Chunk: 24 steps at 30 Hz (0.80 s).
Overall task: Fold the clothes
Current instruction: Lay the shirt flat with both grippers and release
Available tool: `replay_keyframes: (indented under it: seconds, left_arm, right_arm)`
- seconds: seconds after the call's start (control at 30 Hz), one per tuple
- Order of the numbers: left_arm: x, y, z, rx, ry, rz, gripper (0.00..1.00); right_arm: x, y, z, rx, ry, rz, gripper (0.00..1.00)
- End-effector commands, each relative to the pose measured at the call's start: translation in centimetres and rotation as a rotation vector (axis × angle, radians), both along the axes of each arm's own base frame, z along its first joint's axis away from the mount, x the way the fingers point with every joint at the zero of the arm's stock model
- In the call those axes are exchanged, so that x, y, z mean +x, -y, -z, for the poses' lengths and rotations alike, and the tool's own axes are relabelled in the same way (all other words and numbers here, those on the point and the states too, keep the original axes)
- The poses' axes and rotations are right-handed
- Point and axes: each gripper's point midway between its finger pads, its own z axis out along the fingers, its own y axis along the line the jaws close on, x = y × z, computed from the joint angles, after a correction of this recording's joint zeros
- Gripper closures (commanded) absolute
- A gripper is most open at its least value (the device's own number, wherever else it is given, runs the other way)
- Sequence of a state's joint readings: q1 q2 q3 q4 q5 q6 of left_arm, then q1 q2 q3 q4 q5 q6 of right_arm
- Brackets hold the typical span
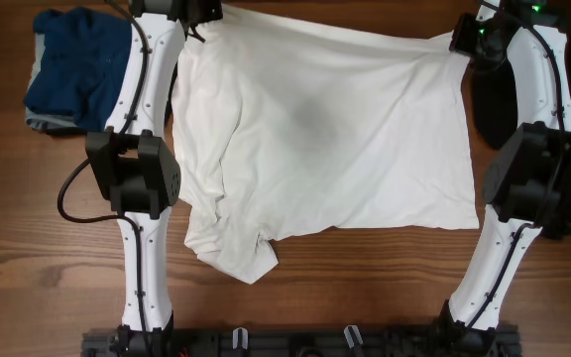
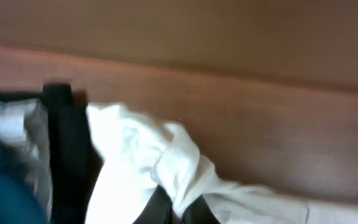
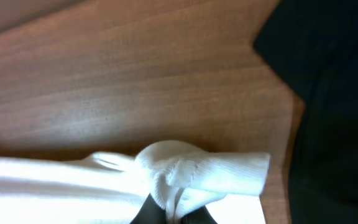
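The right gripper goes back over the shirt's side by the black garment next and releases the hem, since the T-shirt (image 1: 335,139) lies unfolded with its far hem pinched.
A large white T-shirt (image 1: 335,139) lies spread across the table, plain side up, with one sleeve trailing toward the front left. My left gripper (image 1: 198,22) is shut on its far left corner, with bunched white fabric pinched between the fingers (image 2: 178,211). My right gripper (image 1: 461,42) is shut on its far right corner, a ribbed white hem bunched in the jaws (image 3: 176,211). A blue garment (image 1: 77,61) on a grey one (image 1: 40,123) lies at the far left. A black garment (image 1: 492,104) lies at the far right and fills the right wrist view's right side (image 3: 334,112).
The brown wooden table (image 1: 365,288) shows bare along the front. A black rail (image 1: 305,342) runs along the front edge at the arm bases. The blue and grey pile also shows at the left of the left wrist view (image 2: 5,168).
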<state>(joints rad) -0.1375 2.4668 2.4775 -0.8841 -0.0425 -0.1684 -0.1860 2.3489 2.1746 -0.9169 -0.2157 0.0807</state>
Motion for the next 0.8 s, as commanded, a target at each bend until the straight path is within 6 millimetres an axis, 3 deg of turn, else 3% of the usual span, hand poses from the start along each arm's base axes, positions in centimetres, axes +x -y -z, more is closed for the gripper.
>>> replay_keyframes:
  seconds: [0.0,0.17,0.3,0.43,0.6,0.77]
  left_arm:
    - [-1.8,-0.9,-1.0,0.046,-0.05,0.008,0.96]
    - [-6.6,-1.6,-0.6,0.069,-0.225,0.012,0.96]
    - [-11.0,-2.1,0.5,0.083,-0.405,0.011,0.96]
    - [-14.4,-2.1,1.3,0.08,-0.549,0.023,0.96]
    - [-16.7,-2.4,2.1,0.091,-0.651,0.02,0.96]
    - [-18.1,-2.6,4.1,0.1,-0.734,0.02,0.96]
  right_arm:
    - [-0.9,0.6,-0.8,-0.021,-0.027,0.002,0.96]
    - [-4.3,1.5,-2.0,-0.016,-0.127,0.021,0.95]
    - [-7.7,2.0,-1.0,0.013,-0.265,0.041,0.96]
    - [-9.4,2.2,-0.6,-0.001,-0.339,0.051,0.96]
    - [-10.1,2.0,-0.4,0.005,-0.368,0.045,0.96]
    - [-11.4,1.7,0.2,0.013,-0.425,0.028,0.96]
